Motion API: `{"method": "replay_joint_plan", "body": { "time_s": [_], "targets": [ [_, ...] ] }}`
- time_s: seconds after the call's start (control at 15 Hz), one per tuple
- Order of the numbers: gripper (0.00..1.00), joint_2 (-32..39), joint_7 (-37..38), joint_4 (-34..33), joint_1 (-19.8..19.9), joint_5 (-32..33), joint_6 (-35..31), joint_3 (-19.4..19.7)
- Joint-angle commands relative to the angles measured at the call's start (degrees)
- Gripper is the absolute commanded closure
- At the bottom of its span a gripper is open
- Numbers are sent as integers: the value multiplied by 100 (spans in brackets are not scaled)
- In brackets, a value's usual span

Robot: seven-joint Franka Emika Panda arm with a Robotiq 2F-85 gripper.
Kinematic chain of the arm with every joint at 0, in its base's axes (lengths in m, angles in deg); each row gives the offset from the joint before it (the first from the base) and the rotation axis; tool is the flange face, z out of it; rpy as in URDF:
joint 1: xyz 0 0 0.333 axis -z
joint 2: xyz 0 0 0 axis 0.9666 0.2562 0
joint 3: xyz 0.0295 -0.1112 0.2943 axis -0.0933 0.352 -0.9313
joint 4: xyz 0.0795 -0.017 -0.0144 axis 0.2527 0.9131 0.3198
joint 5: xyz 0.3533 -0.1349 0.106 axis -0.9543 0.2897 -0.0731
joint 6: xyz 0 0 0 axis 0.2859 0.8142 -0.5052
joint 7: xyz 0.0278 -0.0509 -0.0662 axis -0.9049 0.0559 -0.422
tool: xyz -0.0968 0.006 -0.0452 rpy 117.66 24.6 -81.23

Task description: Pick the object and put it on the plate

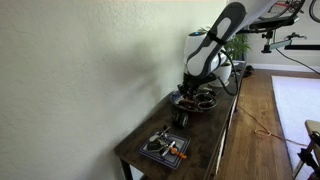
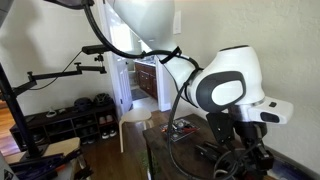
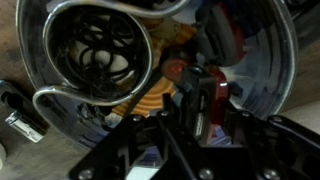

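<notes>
Next, my gripper moves down slightly and releases the black and red object, since the plate's inside lies just below, its rim already around the fingers.
The plate (image 1: pixel 198 103) is a round dish at the far end of the long dark table, and in the wrist view its shiny rim (image 3: pixel 272 62) fills the frame. Inside it lie a coiled wire item (image 3: pixel 100 52) and something orange (image 3: pixel 150 97). My gripper (image 1: pixel 188 96) points steeply down, a little tilted, over the plate. In the wrist view the jaws (image 3: pixel 210 112) sit on either side of a small red object (image 3: pixel 207 88) and appear shut on it, low over the dish. The gripper also shows in an exterior view (image 2: pixel 240 160).
A square grey tray (image 1: pixel 152 149) with an orange item (image 1: pixel 173 151) stands at the near end of the table. A plant in a white pot (image 1: pixel 226 70) stands behind the arm. The wall runs along the table's side. A small dark item (image 3: pixel 16 108) lies beside the plate.
</notes>
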Motion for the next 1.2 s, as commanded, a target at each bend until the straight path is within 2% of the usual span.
{"method": "replay_joint_plan", "body": {
  "time_s": [0.0, 0.33, 0.4, 0.47, 0.73, 0.87, 1.13],
  "targets": [
    [80, 268, 6, -330, 106, -124, 30, -30],
    [80, 516, -2, -588, 126, -166, 81, -20],
    [30, 517, 6, -591, 108, -158, 85, -6],
    [29, 530, 18, -610, 100, -158, 81, 5],
    [5, 371, -32, -450, 63, -150, 76, -35],
    [0, 154, -45, -246, 20, -173, 153, -93],
    [0, -339, -135, 108, -45, -201, 477, -281]
  ]
}}
